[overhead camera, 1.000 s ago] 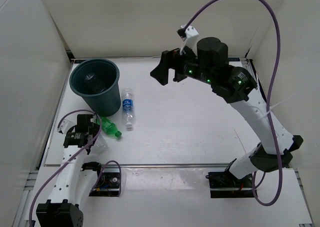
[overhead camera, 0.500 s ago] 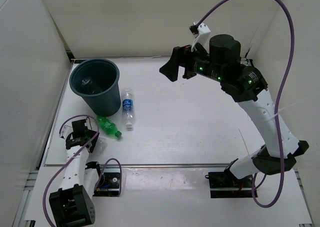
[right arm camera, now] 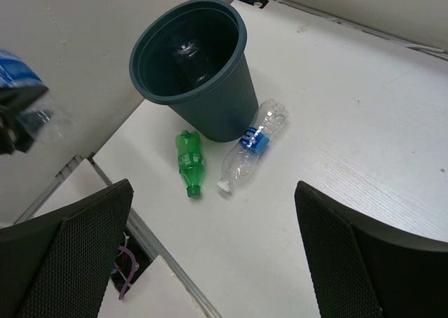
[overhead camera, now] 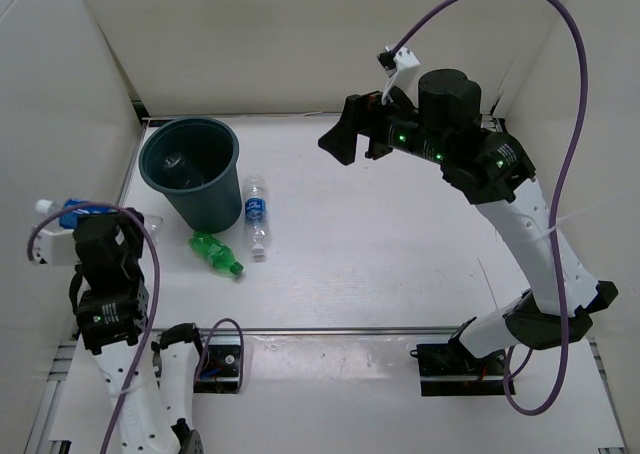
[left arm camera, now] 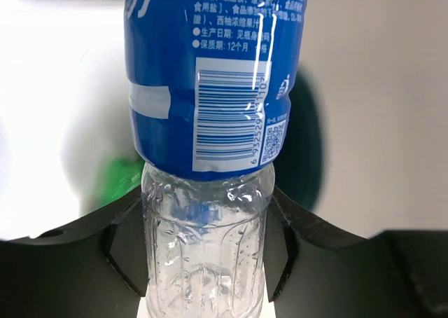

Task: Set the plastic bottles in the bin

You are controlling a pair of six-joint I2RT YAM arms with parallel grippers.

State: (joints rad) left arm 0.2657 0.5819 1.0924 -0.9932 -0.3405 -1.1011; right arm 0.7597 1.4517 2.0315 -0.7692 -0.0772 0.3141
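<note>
The left gripper moves outward and to the right in the top view next, over the bin's opening (overhead camera: 190,152), and releases the blue-labelled bottle, because it still hangs outside.
My left gripper (left arm camera: 206,244) is shut on the clear lower body of a blue-labelled plastic bottle (left arm camera: 213,80). In the top view this gripper (overhead camera: 88,226) holds that bottle (overhead camera: 66,215) in the air, left of the bin (overhead camera: 190,174). The bin is a dark teal-grey bucket, and a clear bottle (right arm camera: 190,57) lies inside it. On the table beside the bin lie a green bottle (overhead camera: 217,252) and a clear bottle with a blue label (overhead camera: 257,214). My right gripper (overhead camera: 352,139) hangs open high over the back of the table, empty.
White walls close in the table on the left, back and right. A metal rail (overhead camera: 330,329) runs along the near edge. The purple cable (overhead camera: 560,124) loops above the right arm.
The left gripper has shut on the blue-labelled bottle and lifted it off the table, up and to the left of the bin. The right arm drew slightly right, then held still.
</note>
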